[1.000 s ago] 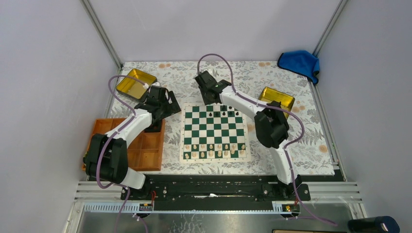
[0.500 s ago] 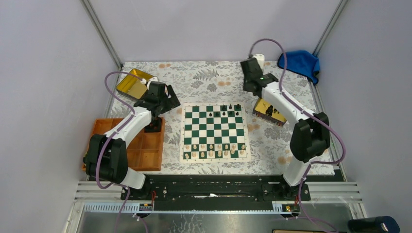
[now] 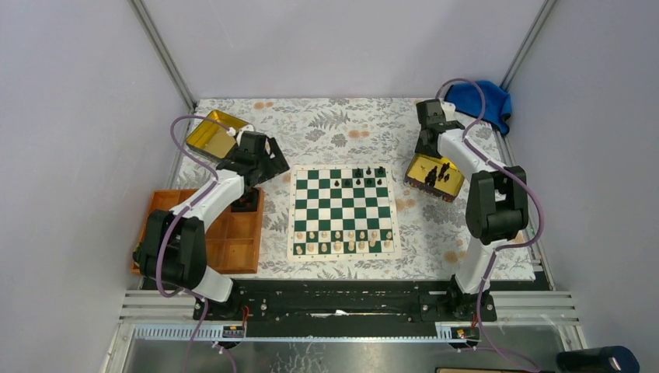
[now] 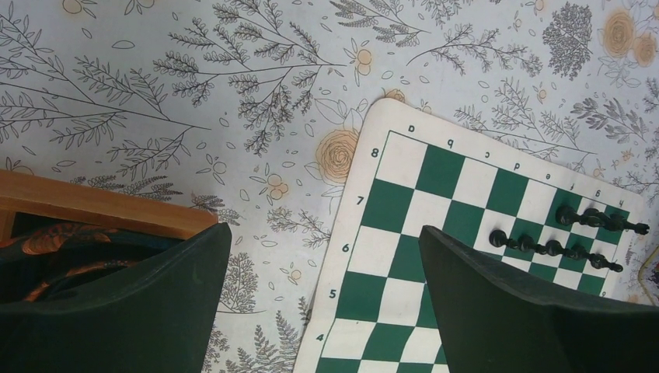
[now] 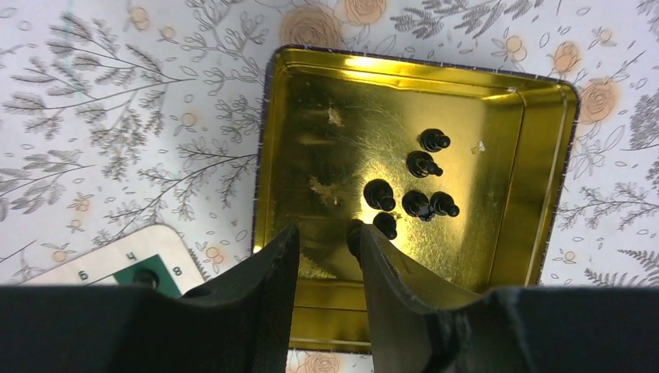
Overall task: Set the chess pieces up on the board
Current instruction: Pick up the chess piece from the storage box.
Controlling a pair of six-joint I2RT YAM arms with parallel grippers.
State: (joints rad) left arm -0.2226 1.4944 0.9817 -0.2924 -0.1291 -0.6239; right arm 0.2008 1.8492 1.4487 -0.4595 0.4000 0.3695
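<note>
Next, my right gripper lowers and shifts slightly toward one black piece in the gold tin [image 3: 427, 180] [image 5: 355, 238], centring the piece's top, since the piece sits off toward one finger.
The board [image 3: 342, 214] lies mid-table, with cream pieces on its near rows and several black chess pieces [image 3: 368, 177] on the right of its far rows. The pieces also show in the left wrist view [image 4: 567, 233]. Several more black pieces [image 5: 420, 194] lie in the right gold tin [image 5: 311, 116]. My right gripper [image 5: 326, 237] hangs over this tin, open by a narrow gap with nothing between the fingers. One piece [image 5: 355, 233] sits right at its right fingertip. My left gripper [image 4: 322, 241] is wide open and empty above the cloth by the board's left edge [image 4: 365, 217].
An orange compartment tray [image 3: 225, 233] sits left of the board, with its corner in the left wrist view [image 4: 93, 206]. A second gold tin [image 3: 210, 134] stands at the back left. A blue cloth [image 3: 478, 101] lies at the back right corner. Frame posts and walls enclose the table.
My right arm has swung from the board's far row out to the right, and its gripper now hangs over the right gold tin. My left arm has barely moved.
</note>
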